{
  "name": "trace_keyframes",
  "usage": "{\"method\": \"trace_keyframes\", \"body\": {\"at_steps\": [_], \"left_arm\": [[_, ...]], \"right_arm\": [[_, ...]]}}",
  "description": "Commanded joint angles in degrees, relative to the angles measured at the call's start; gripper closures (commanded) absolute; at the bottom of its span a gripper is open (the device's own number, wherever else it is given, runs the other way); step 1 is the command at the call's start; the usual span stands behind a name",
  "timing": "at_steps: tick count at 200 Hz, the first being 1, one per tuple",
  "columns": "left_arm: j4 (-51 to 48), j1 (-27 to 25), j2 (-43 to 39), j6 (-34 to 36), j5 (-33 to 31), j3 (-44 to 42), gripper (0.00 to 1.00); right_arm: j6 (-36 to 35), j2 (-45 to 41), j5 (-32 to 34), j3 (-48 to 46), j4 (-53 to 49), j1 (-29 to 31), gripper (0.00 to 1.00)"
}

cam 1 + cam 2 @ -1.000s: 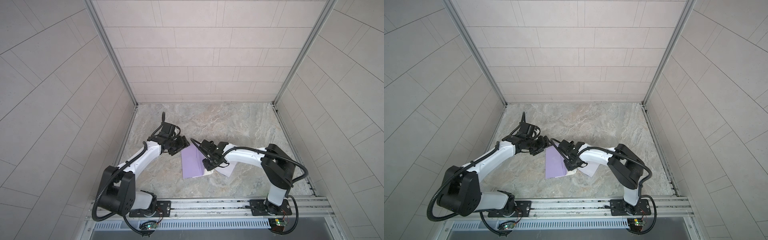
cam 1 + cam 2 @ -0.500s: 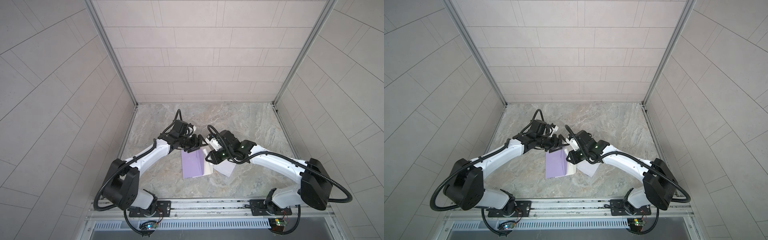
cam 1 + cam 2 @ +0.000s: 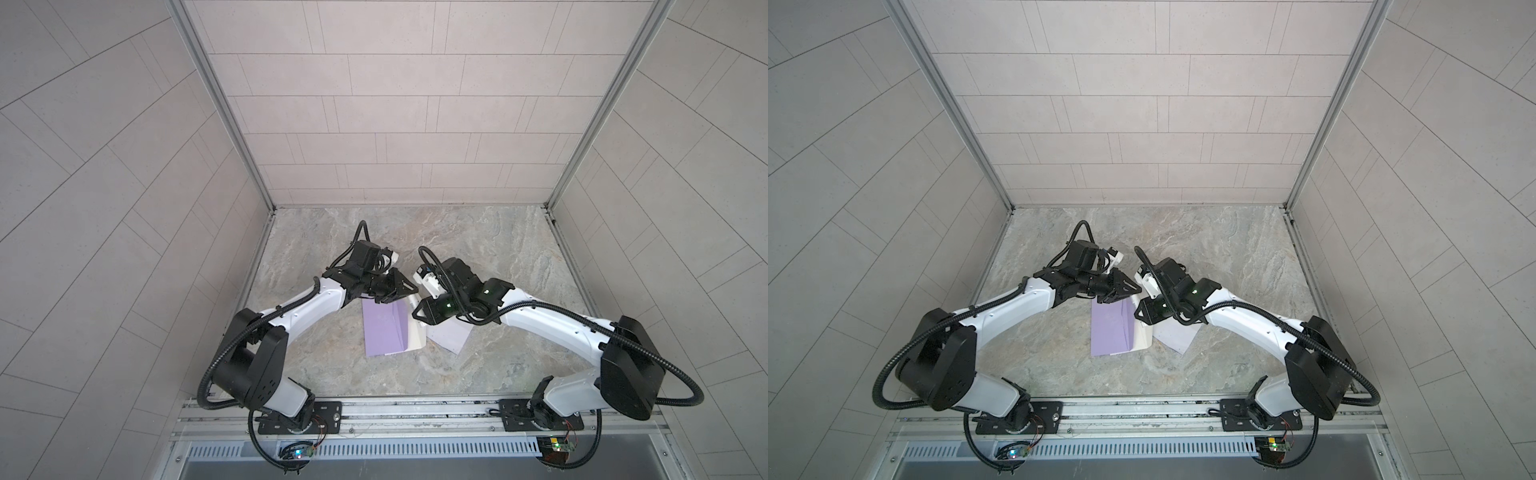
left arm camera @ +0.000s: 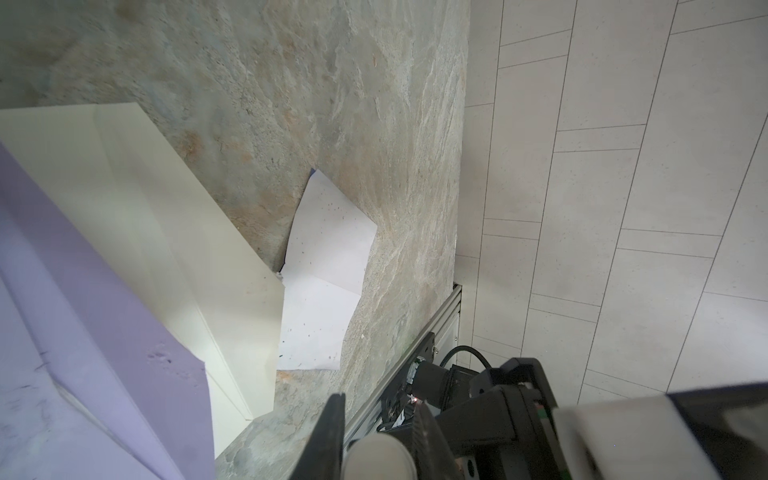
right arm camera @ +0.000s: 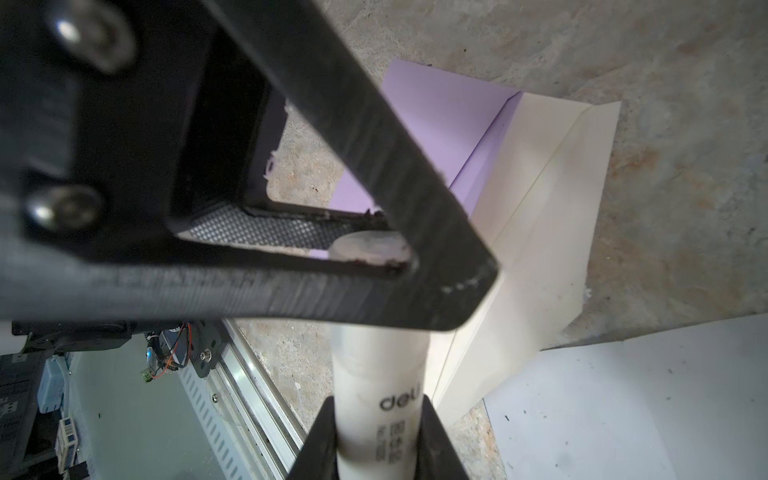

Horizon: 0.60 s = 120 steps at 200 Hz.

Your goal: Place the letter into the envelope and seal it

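I need to pull the cap off the stick with my left gripper, then turn it down and lower it to the tabletop beyond the envelope's flapless side [image 3: 333,326], because that spot is bare.
A purple envelope [image 3: 382,328] [image 3: 1108,330] lies flat mid-table with its cream flap [image 3: 415,336] [image 4: 166,228] open to the right. A white creased sheet [image 3: 451,334] [image 4: 328,249] lies partly under the flap; I cannot tell whether it is the letter. My right gripper [image 5: 378,411] [image 3: 417,311] is shut on a white glue stick [image 5: 382,374] above the envelope's far end. My left gripper [image 4: 378,405] [image 3: 405,291] faces it, its fingers [image 5: 415,199] closed on the stick's round end [image 4: 378,457].
Tiled walls close in the stone table [image 3: 478,257] on three sides. A metal rail [image 3: 415,409] with both arm bases runs along the front edge. Both arms meet over the table's middle.
Both arms lifted away from the envelope and came together above its far end. My left jaws narrowed onto the glue stick's end. The right grip stayed the same.
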Motion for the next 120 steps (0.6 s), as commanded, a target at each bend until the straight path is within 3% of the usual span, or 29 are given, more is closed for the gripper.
{"method": "trace_keyframes", "body": {"at_steps": [1, 16, 44, 78, 120], "left_arm": [[1.4, -0.1, 0.4, -1.4, -1.8, -0.9, 0.93], [-0.2, 0.3, -0.7, -1.1, -5.1, -0.5, 1.00], [-0.7, 3.3, -4.1, -2.7, -12.2, -1.5, 1.00], [3.1, 6.2, -5.9, -3.9, -13.6, -2.9, 1.00], [-0.2, 8.4, -5.9, -2.4, -18.2, -3.2, 1.00]], "right_arm": [[2.2, -0.6, 1.8, -0.9, 2.3, -1.6, 0.95], [3.4, -0.8, 1.6, -2.2, 3.1, -2.9, 0.95], [3.8, -2.4, 0.6, -4.7, 3.6, -4.6, 0.95], [2.0, -3.8, -1.4, -6.2, 1.5, -5.3, 0.96], [0.6, -3.8, -1.4, -6.6, -0.9, -5.3, 0.96]]}}
